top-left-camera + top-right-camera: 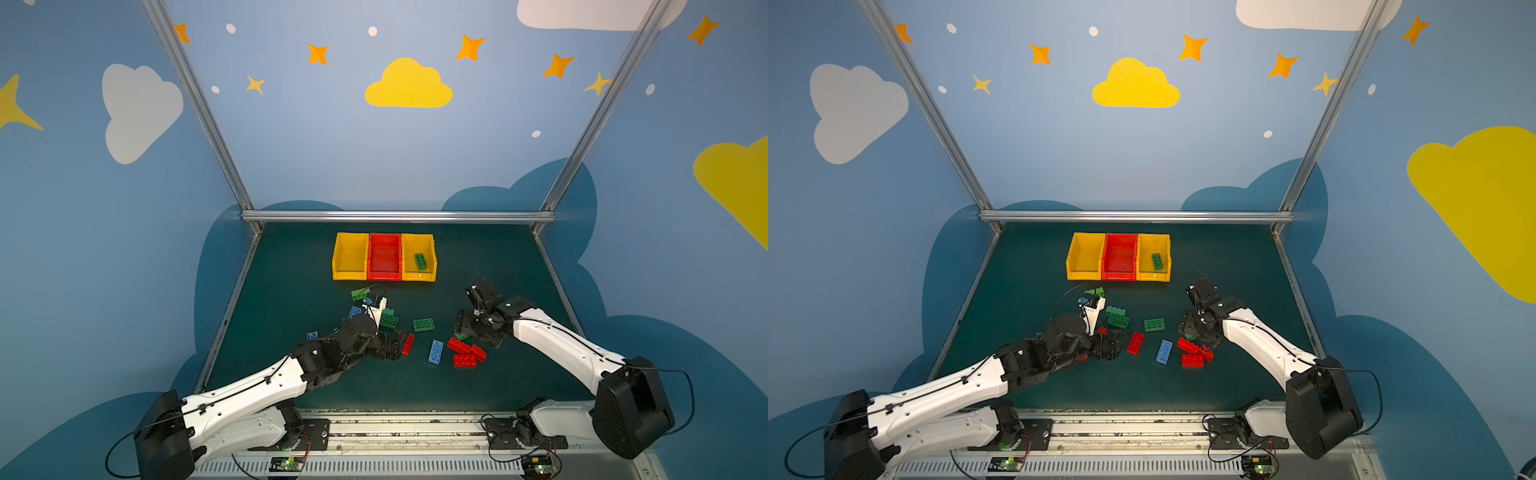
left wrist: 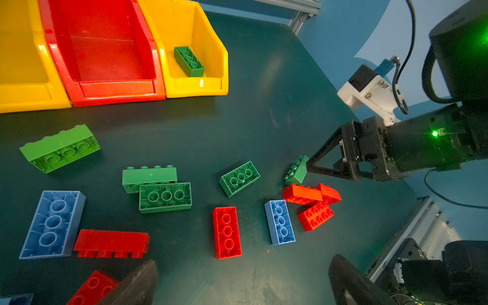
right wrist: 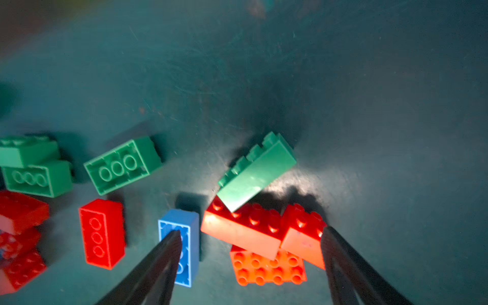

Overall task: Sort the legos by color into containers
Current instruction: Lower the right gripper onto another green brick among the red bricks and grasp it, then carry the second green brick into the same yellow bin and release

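Observation:
My right gripper turns, comes down onto the green lego's long sides and closes next, since the lego leans slantwise on the red pile below my open fingers.
The containers stand in a row at the back: a yellow bin, a red bin and a yellow bin holding one green lego. Loose legos lie in front: green ones, a blue one, a red one. A red pile has a green lego leaning on it. My right gripper is open, its fingers straddling that pile. My left gripper is open over bare mat, near a red lego.
More legos lie by the left arm: a light green one and blue ones. An aluminium frame edges the dark green mat. Blue walls close in on three sides.

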`<state>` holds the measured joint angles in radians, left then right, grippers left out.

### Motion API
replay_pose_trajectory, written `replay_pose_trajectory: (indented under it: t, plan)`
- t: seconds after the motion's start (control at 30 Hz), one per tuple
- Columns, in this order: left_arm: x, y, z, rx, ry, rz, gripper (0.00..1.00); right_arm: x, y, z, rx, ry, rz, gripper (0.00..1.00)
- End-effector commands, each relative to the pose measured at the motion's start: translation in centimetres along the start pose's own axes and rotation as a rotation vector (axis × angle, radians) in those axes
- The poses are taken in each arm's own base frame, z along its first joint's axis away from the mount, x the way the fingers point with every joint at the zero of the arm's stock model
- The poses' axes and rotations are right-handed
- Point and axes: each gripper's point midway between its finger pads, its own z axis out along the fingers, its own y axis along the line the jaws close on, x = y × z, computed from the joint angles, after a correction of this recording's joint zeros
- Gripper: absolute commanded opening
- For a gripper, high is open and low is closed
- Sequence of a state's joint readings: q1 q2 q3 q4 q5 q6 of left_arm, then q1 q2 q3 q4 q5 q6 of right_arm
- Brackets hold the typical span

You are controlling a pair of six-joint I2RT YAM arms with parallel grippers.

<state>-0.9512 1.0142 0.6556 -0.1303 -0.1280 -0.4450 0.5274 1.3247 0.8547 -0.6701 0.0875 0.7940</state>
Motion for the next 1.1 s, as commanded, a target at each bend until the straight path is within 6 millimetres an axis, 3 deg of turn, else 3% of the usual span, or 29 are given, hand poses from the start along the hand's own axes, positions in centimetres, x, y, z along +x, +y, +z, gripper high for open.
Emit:
replay_pose_trajectory:
  t: [0.0, 0.37, 0.57, 0.87, 1.07]
  plan:
    - [-0.6, 0.2, -0.4, -0.016, -0.03, -0.005, 1.0, -0.4, 0.0, 0.9, 0.012, -0.029, 0.091, 0.81]
    - [-0.3, 1.3, -0.5, -0.061, -0.033, 0.026, 1.0, -0.1, -0.1, 4.6, 0.111, 0.051, 0.137, 0.77]
    - [-0.3, 2.0, -0.2, -0.097, -0.043, 0.022, 1.0, -1.0, 0.7, 5.9, 0.128, 0.063, 0.106, 0.61]
    - [-0.6, 2.7, 0.1, -0.135, -0.048, 0.018, 1.0, -1.9, 1.5, 6.8, 0.162, 0.089, 0.031, 0.16]
    - [-0.7, 3.2, 0.6, -0.16, -0.038, 0.01, 1.0, -4.1, 4.1, 5.5, 0.126, 0.059, -0.049, 0.13]
